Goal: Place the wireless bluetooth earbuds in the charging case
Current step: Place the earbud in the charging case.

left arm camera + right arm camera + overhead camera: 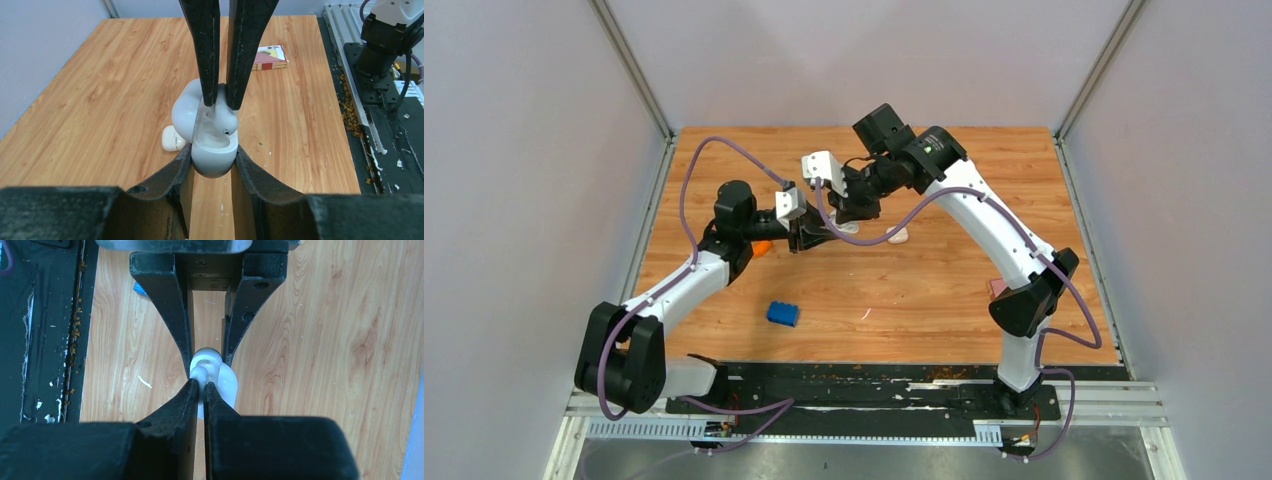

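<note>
My left gripper brings the raised case down onto the bare wood beside the second white piece [865,251] next. It then releases the case, since that clear spot lies below the gripper.
The white charging case [214,161] is held above the table with its lid [185,111] flipped back, and my left gripper [213,151] is shut on its body. From the far side my right gripper [222,102] reaches down over the open case, shut on a white earbud [226,122] that sits at the case's cavity. In the right wrist view the right gripper [201,383] pinches the earbud [199,374], with the left gripper [207,356] facing it. In the top view both grippers [819,235] [849,215] meet at mid-table.
A second small white rounded piece [173,138] lies on the wood just beyond the case. A blue toy brick [783,314] sits nearer the front, an orange item [762,248] under the left arm, a card box [270,55] by the right arm's base.
</note>
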